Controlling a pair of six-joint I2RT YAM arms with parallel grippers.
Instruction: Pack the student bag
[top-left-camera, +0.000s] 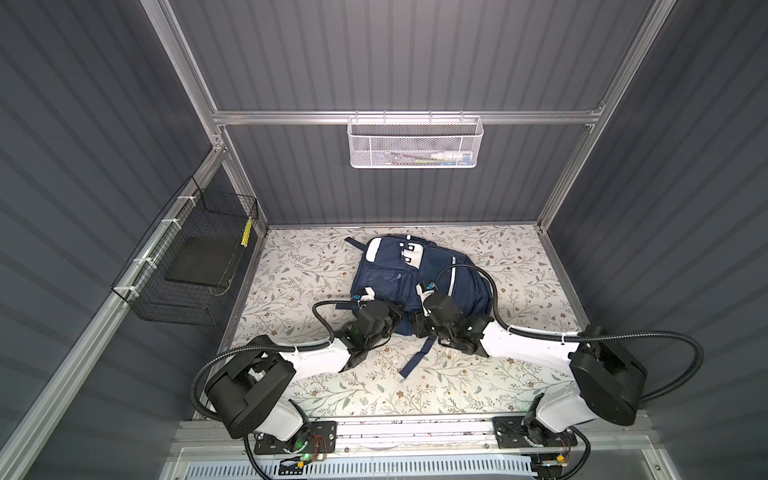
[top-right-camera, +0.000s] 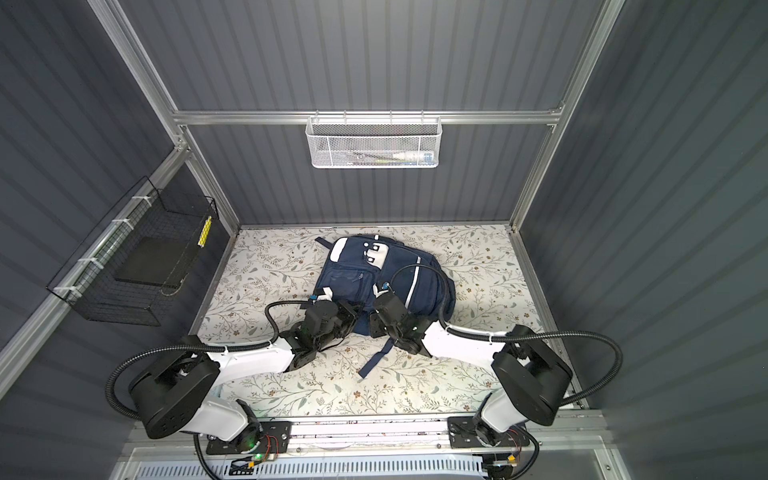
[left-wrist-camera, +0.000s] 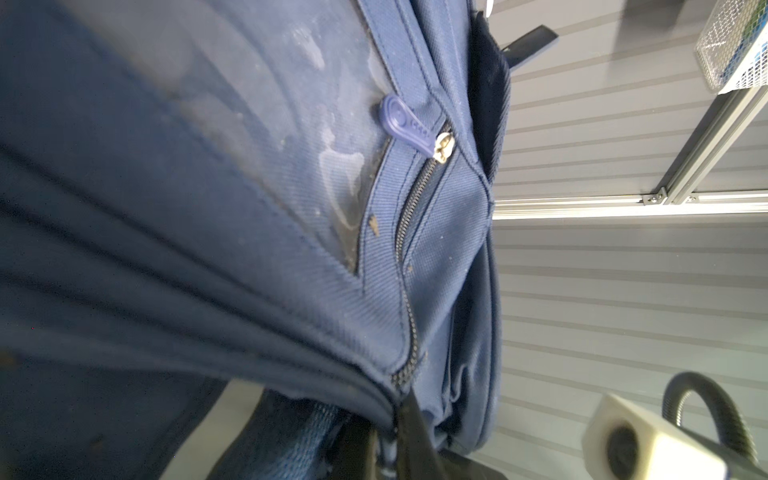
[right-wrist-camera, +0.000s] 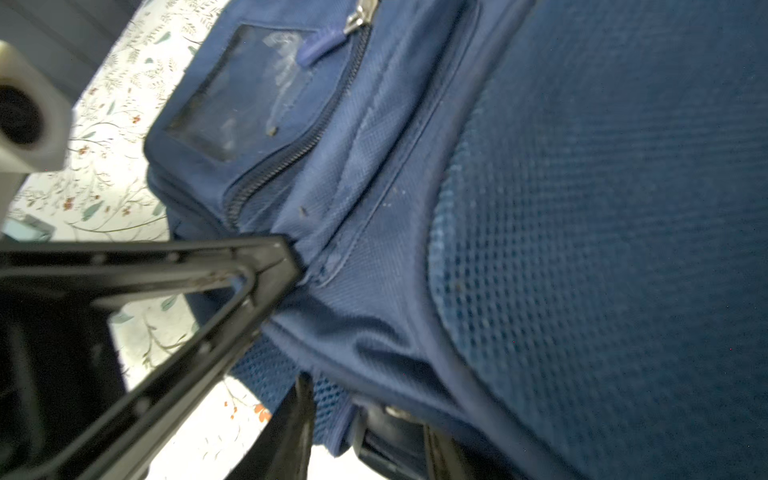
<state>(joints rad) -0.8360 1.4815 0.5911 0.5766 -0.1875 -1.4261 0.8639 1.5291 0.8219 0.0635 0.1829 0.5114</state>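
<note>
The bag lies flat on the tabletop, so my left gripper should move slightly toward the black wire basket and then let go of the bag's edge seam by the zip (top-left-camera: 404, 304) (left-wrist-camera: 395, 389).
The student bag (top-left-camera: 390, 270) (top-right-camera: 353, 266) is a navy backpack with white patches, lying flat on the floral tabletop (top-left-camera: 299, 266). Both grippers meet at its near edge. My left gripper (top-left-camera: 400, 320) (top-right-camera: 356, 316) (left-wrist-camera: 386, 444) is shut on the bag's edge seam just below a zip. Its fingers (right-wrist-camera: 282, 257) show in the right wrist view, pinching that edge. My right gripper (top-left-camera: 419, 325) (top-right-camera: 374, 325) (right-wrist-camera: 365, 432) stands beside it with its jaws apart. A flap of the bag's mesh fabric (right-wrist-camera: 328, 399) and a dark buckle lie between them.
A loose navy strap (top-left-camera: 419, 357) trails from the bag toward the front edge. A white mesh basket (top-left-camera: 415, 143) with small items hangs on the back wall. A black wire basket (top-left-camera: 187, 266) holding a dark flat item hangs on the left wall.
</note>
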